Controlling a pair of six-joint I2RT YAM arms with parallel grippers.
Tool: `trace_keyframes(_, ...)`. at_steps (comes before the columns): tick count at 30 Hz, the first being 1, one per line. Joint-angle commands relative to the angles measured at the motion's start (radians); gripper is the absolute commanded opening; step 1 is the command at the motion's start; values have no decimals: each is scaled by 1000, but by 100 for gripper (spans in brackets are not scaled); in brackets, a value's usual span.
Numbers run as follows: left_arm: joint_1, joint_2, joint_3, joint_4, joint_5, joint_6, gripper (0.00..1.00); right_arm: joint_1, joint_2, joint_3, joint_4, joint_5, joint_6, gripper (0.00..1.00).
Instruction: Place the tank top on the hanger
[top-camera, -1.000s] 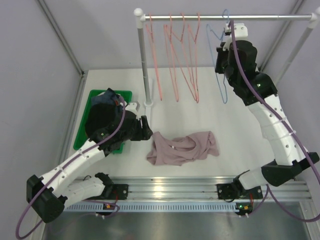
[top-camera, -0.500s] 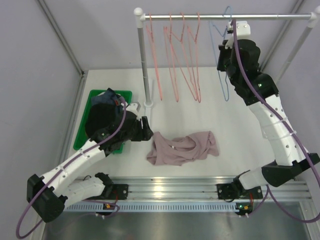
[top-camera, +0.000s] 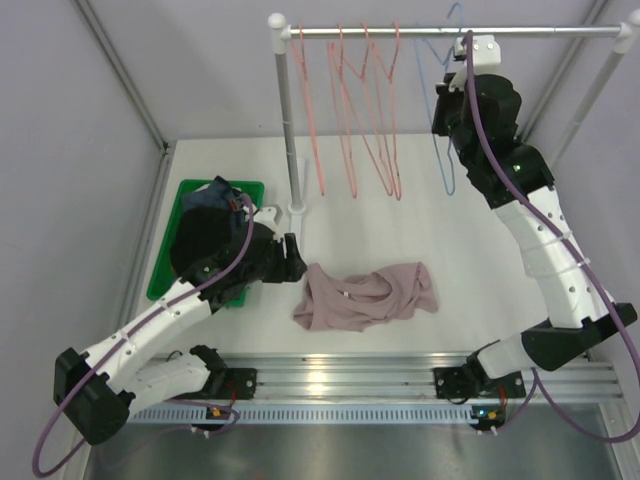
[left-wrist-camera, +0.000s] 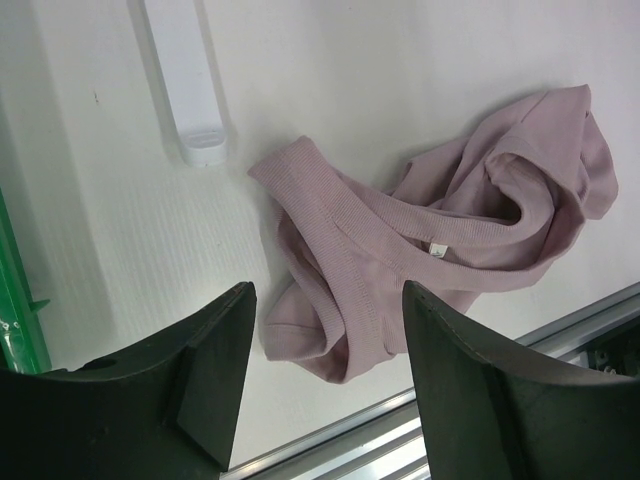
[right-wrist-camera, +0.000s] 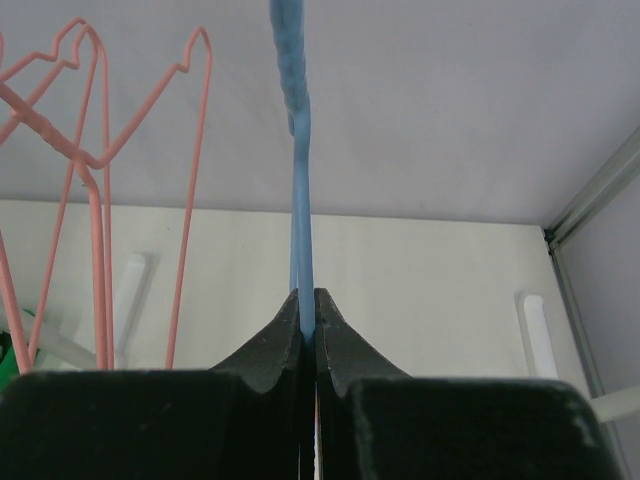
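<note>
The left gripper moves outward and lower next, onto the tank top's corner (top-camera: 314, 271) (left-wrist-camera: 291, 168) by the rack's foot, because this corner juts clear of the crumpled folds.
The pink-mauve tank top (top-camera: 365, 295) lies crumpled on the white table, near the front edge. My left gripper (top-camera: 297, 258) hovers at its left end, open. In the left wrist view the gripper (left-wrist-camera: 328, 300) frames the top's near fold (left-wrist-camera: 330, 330) without touching it. My right gripper holds the light-blue wire hanger (top-camera: 446, 178) about midway along the rail. My right gripper (top-camera: 446, 112) is raised beside it. The right wrist view shows that gripper (right-wrist-camera: 307, 305) shut on the blue hanger wire (right-wrist-camera: 300, 200), which runs straight up out of the jaws.
Several pink wire hangers (top-camera: 350, 110) hang from the metal rail (top-camera: 540, 33), left of the blue one. The rack's post (top-camera: 287, 120) and its foot (left-wrist-camera: 190, 80) stand behind the top. A green bin (top-camera: 170, 250) of dark clothes sits at left. An aluminium rail (top-camera: 340, 385) borders the near edge.
My right arm has lifted slightly toward the rail, carrying the blue hanger up with it. The left arm and the tank top have stayed put.
</note>
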Motion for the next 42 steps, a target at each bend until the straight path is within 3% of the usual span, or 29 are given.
trace_keyframes(1, 4, 6, -9, 63, 12, 15, 66, -15, -37, 46, 73, -8, -12, 0)
trace_keyframes(11, 4, 23, -36, 94, 38, -2, 66, -15, -192, -88, -3, -21, 63, 0)
trace_keyframes(14, 4, 29, -64, 104, 37, -28, 65, -14, -296, -201, -59, -76, 154, 0)
trace_keyframes(19, 0, 75, -88, 144, 35, -121, 63, -14, -503, -532, -126, -248, 276, 0)
trace_keyframes(26, -33, 166, -55, 164, -162, -264, 58, 5, -761, -891, -152, -442, 428, 0)
trace_keyframes(37, -126, 388, 139, 57, -410, -435, 59, 18, -872, -1019, -158, -535, 445, 0)
trace_keyframes(42, -151, 526, 225, -1, -427, -462, 59, 18, -873, -1028, -161, -552, 423, 0)
